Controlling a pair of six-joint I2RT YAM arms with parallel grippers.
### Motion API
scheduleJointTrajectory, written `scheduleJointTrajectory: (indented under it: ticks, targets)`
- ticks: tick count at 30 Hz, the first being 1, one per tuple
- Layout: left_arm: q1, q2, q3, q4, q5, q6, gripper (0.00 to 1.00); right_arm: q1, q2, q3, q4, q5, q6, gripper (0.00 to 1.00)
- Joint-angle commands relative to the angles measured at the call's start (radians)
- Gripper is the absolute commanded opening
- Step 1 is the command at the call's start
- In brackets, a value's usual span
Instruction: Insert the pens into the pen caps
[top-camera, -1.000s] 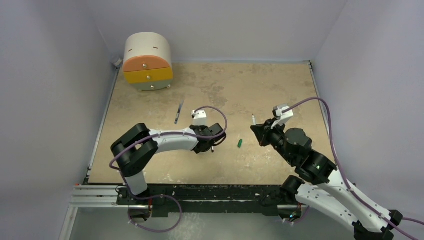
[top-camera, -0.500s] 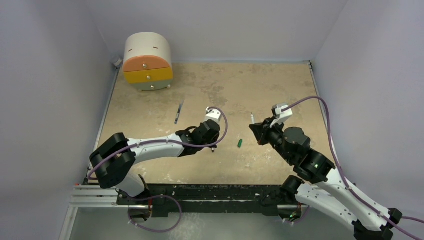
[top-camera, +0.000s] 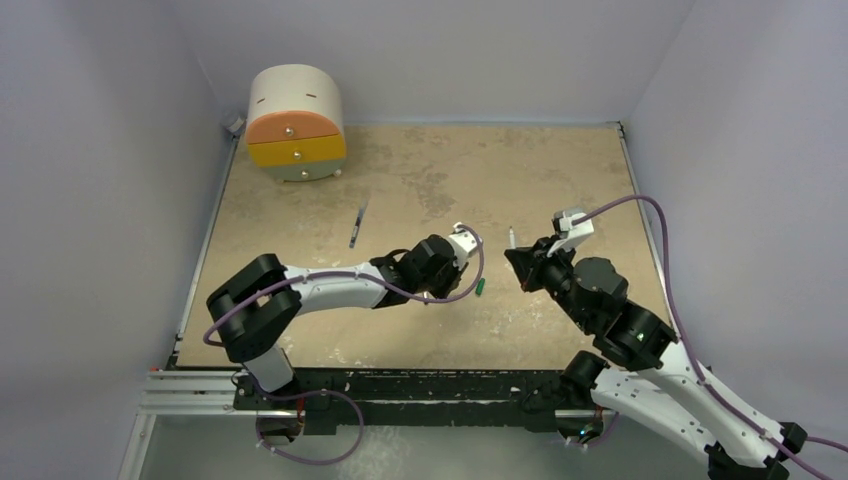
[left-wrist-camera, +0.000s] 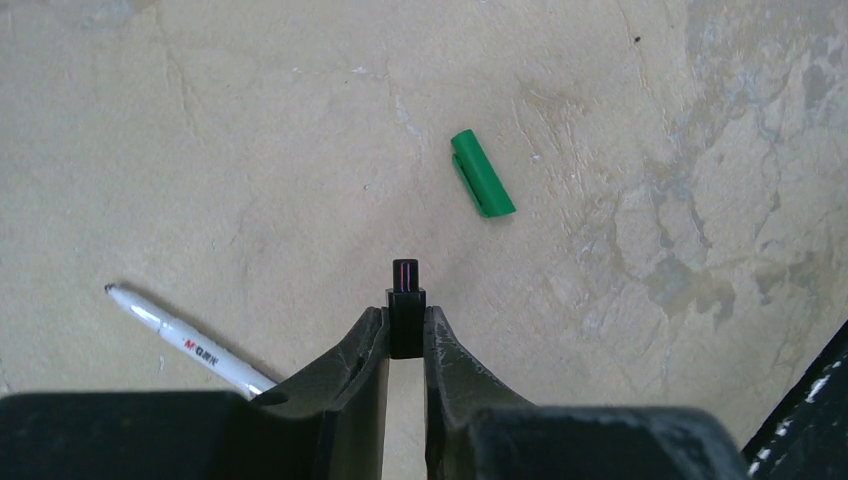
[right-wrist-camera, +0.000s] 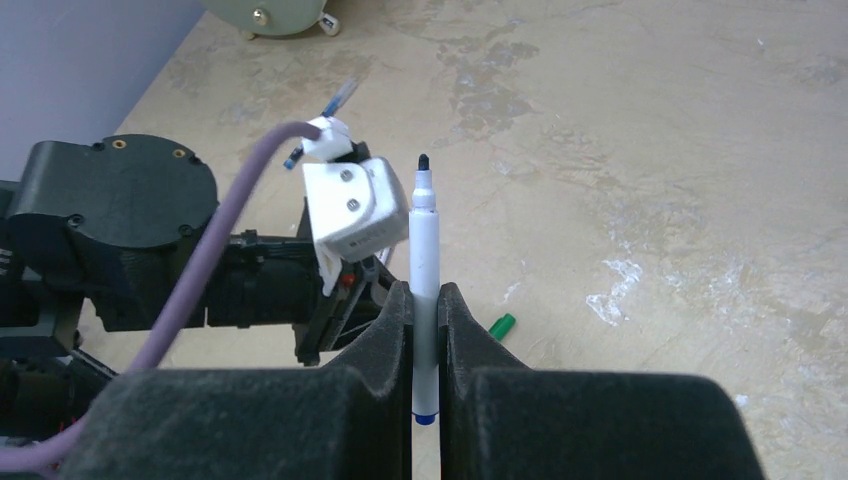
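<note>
My left gripper holds the black cap and next needs to move down to release it on the bare tabletop between the green cap and white pen, since that spot is clear.
My left gripper is shut on a small black pen cap that sticks out past the fingertips, low over the table. A green cap lies on the table just ahead of it. A white pen lies to the left of the fingers. My right gripper is shut on a white pen, upright with its dark tip up and a blue end below the jaws. In the top view the left gripper sits just left of the green cap, and the right gripper holds its pen to the right. A third pen lies farther left.
A round cream drawer unit with orange and yellow fronts stands at the back left. The left arm's white camera block and purple cable are close in front of the right gripper. Walls bound the table on three sides.
My left arm has swung right with the black cap, from mid-table to just beside the green cap and near the right gripper. The right gripper with its pen shifted only slightly.
</note>
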Motion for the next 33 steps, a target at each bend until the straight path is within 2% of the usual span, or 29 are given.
scheduleJointTrajectory:
  ticks: [1,7,10,13,14,15,22,23,24,28,33]
  targets:
    - [0.000,0.043,0.072,0.016,0.090,0.178,0.00,-0.003,-0.013,0.054,-0.010,0.037,0.015,0.00]
    - [0.009,0.115,0.144,-0.105,0.203,0.350,0.00,-0.003,-0.008,0.056,-0.016,0.044,0.017,0.00]
    - [0.041,0.143,0.166,-0.104,0.274,0.391,0.00,-0.003,-0.004,0.057,-0.021,0.052,0.020,0.00]
    - [0.054,0.159,0.168,-0.068,0.217,0.394,0.01,-0.003,0.002,0.065,-0.032,0.067,0.021,0.00]
    - [0.052,0.162,0.166,-0.051,0.177,0.382,0.10,-0.003,0.003,0.067,-0.038,0.071,0.021,0.00]
    - [0.052,0.166,0.167,-0.044,0.156,0.384,0.13,-0.002,0.002,0.067,-0.041,0.075,0.023,0.00]
    - [0.052,0.161,0.158,-0.056,0.092,0.420,0.22,-0.003,-0.007,0.053,-0.041,0.078,0.038,0.00]
    - [0.053,0.158,0.154,-0.056,0.087,0.421,0.42,-0.003,-0.007,0.049,-0.042,0.077,0.039,0.00]
    - [0.054,0.157,0.156,-0.067,0.112,0.433,0.50,-0.004,-0.006,0.047,-0.042,0.076,0.040,0.00]
    - [0.061,0.171,0.182,-0.105,0.168,0.421,0.59,-0.003,-0.004,0.042,-0.037,0.076,0.038,0.00]
    - [0.063,0.088,0.089,0.091,0.051,0.324,0.64,-0.002,0.003,0.037,-0.026,0.070,0.040,0.00]
